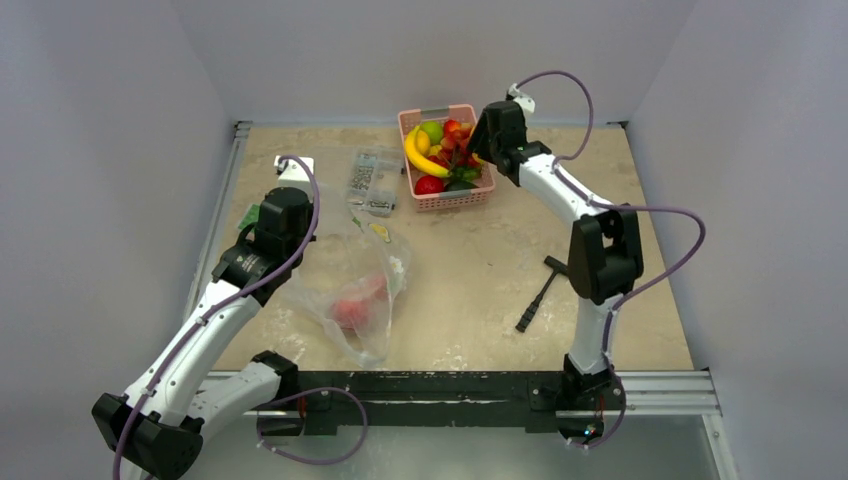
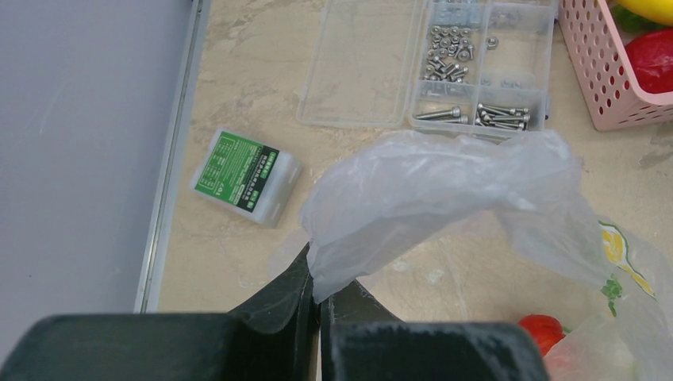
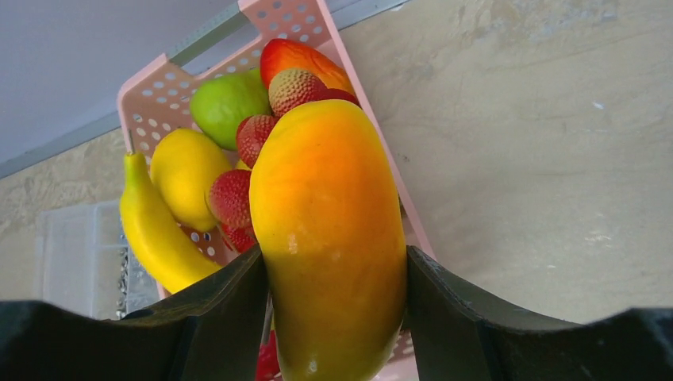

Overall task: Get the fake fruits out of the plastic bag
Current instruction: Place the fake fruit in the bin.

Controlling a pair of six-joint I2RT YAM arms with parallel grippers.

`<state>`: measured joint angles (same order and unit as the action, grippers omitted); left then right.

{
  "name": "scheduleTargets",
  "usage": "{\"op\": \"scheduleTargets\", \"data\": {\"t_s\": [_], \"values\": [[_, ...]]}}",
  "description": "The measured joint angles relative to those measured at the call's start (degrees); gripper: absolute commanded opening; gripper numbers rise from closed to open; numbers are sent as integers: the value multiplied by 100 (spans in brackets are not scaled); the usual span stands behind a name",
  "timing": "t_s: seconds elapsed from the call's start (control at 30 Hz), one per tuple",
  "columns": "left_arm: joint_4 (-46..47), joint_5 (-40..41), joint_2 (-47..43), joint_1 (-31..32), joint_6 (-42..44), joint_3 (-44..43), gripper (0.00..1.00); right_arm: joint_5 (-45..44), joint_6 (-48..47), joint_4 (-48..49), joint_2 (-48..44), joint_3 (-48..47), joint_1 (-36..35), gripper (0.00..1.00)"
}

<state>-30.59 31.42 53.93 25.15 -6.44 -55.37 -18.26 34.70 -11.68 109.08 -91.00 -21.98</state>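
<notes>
The orange-yellow fake fruit (image 3: 329, 238) already hangs over the pink basket's edge opposite the banana. Next, my right gripper lowers just inside that edge and opens.
The plastic bag (image 1: 372, 262) lies crumpled left of centre, with red fake fruits (image 1: 352, 305) showing through it. My left gripper (image 2: 321, 274) is shut on a pinched edge of the plastic bag (image 2: 436, 190), and a red fruit (image 2: 542, 329) peeks from the bag at lower right. Over the pink basket (image 1: 445, 200) at the back, my right gripper (image 3: 337, 278) is shut on an orange-yellow fake fruit (image 3: 329, 238) that fills the gap between both fingers. In the top view the right gripper (image 1: 478, 150) hides that fruit.
The pink basket (image 3: 143, 95) holds a banana (image 3: 155, 230), a yellow fruit, a green fruit and several red ones. A clear case of screws (image 2: 444, 63) lies left of it. A green-labelled box (image 2: 248, 176) sits near the left rail. A black tool (image 1: 540, 290) lies right of centre.
</notes>
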Motion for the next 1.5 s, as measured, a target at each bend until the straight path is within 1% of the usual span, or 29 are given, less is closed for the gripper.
{"op": "scheduleTargets", "data": {"t_s": [0.07, 0.13, 0.3, 0.4, 0.47, 0.53, 0.6, 0.67, 0.83, 0.9, 0.97, 1.13, 1.23, 1.33, 1.37, 1.4, 1.47, 1.5], "values": [[0, -9, -2, 0, 0, 0, 0, 205, 92, -275, 431, -479, 120, 0], [0, -9, -2, 0, 0, 0, 0, 372, 195, -474, 726, -728, 136, 0], [0, -9, -4, 0, 0, 0, 0, 721, 544, -728, 1099, -826, 83, 0], [-4, -9, -4, 0, 0, 0, 0, 831, 726, -684, 1403, -988, 61, 9], [-9, -9, -4, 0, 0, 0, 0, 892, 815, -601, 1565, -1064, 72, 20], [-20, -9, -4, 0, 0, 0, 0, 903, 866, -520, 1665, -1102, 74, 36], [-26, -9, -4, 0, 0, 0, 0, 903, 866, -457, 1698, -1108, 76, 49], [-33, -11, -4, 0, 0, 0, 0, 898, 826, -444, 1698, -1117, 76, 59], [-33, -11, 17, 0, 0, 0, 0, 874, 498, -490, 1685, -1128, 66, 78], [-33, -13, 24, 0, 0, 0, 0, 859, 297, -503, 1598, -1036, 39, 84], [-33, -15, 28, 0, 0, 0, 0, 828, 42, -525, 1360, -815, -13, 88], [-35, -44, 52, 0, 0, 0, 0, 525, -621, -608, 299, -179, -326, 89], [-35, -72, 70, 0, -2, 0, 0, 376, -962, -546, -487, 212, -719, 89], [-35, -105, 72, 0, -7, -2, 0, 404, -1235, -393, -1161, 667, -1204, 89], [-35, -129, 72, 0, -7, -2, 3, 439, -1327, -352, -1370, 848, -1375, 89], [-35, -144, 76, 0, -7, -2, 11, 487, -1401, -308, -1550, 1027, -1534, 89], [-42, -188, 98, 0, -11, -2, 33, 686, -1532, -227, -1867, 1392, -1827, 89], [-48, -212, 116, 0, -20, -4, 42, 796, -1596, -153, -2015, 1591, -1956, 89]]}}
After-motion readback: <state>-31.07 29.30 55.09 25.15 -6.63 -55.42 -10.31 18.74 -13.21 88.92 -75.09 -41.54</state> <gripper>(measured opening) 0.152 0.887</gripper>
